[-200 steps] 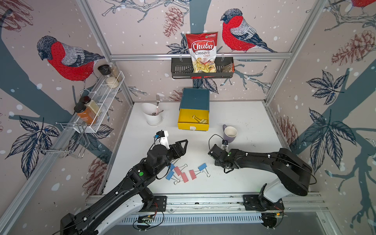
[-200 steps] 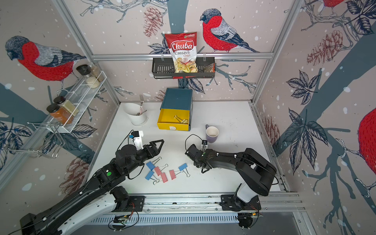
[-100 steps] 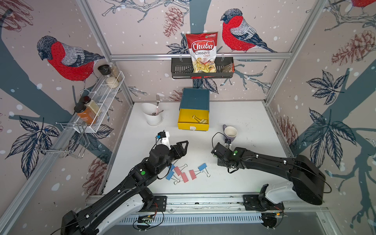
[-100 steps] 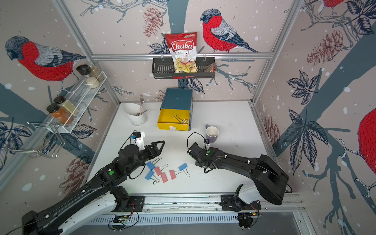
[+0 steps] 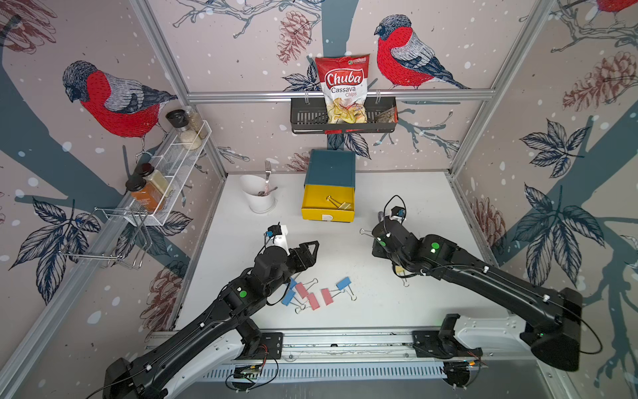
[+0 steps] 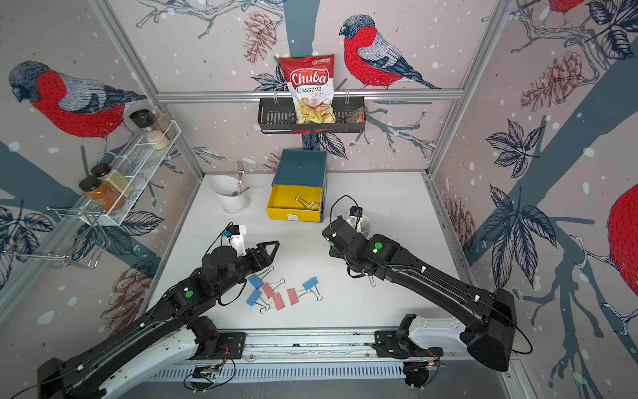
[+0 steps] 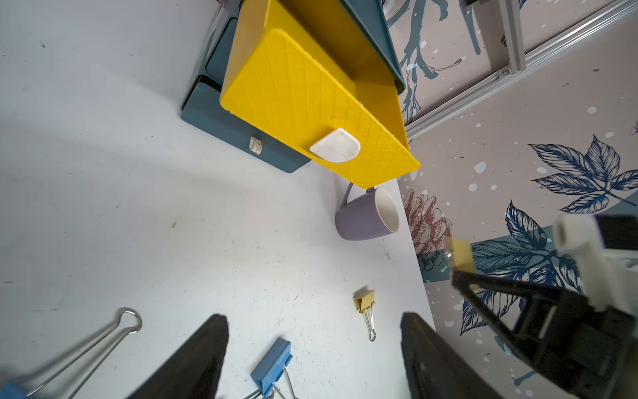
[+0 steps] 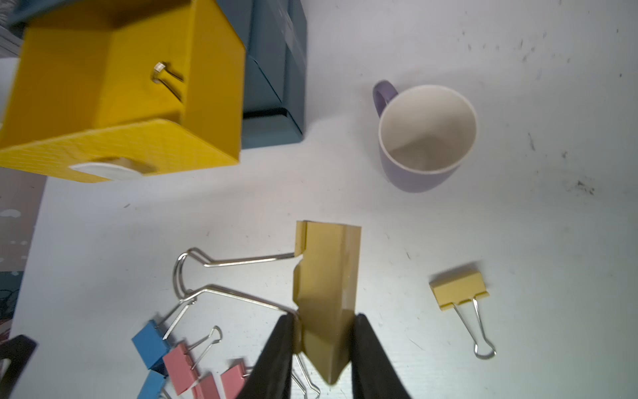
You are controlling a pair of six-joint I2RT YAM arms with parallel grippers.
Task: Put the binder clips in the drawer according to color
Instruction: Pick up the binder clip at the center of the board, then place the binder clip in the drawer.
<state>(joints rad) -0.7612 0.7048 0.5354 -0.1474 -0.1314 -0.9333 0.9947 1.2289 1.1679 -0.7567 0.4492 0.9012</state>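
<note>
I will carry the matching yellow binder clip outward in my right gripper over the yellow drawer's bottom and release it, because the drawer is outward, toward the white cup.
The drawer (image 5: 324,217) is the yellow top one of a teal chest (image 5: 331,169), pulled open with one yellow binder clip (image 5: 340,204) inside. My right gripper (image 8: 324,331) is shut on a second yellow binder clip (image 8: 328,276), held above the table in front of the mug. A third yellow clip (image 8: 459,288) lies on the table beneath my right arm. Blue clips (image 5: 343,284) and pink clips (image 5: 326,296) lie in a loose cluster near the front. My left gripper (image 7: 314,317) hangs open and empty just behind that cluster, facing the drawer front.
A lilac mug (image 8: 426,138) stands right of the chest. A white cup with a fork (image 5: 259,197) stands left of it. A wire spice rack (image 5: 165,165) hangs on the left wall, and a basket with a chips bag (image 5: 345,117) on the back wall.
My right gripper has risen and moved back toward the drawer with the yellow clip in it. The left arm has barely moved.
</note>
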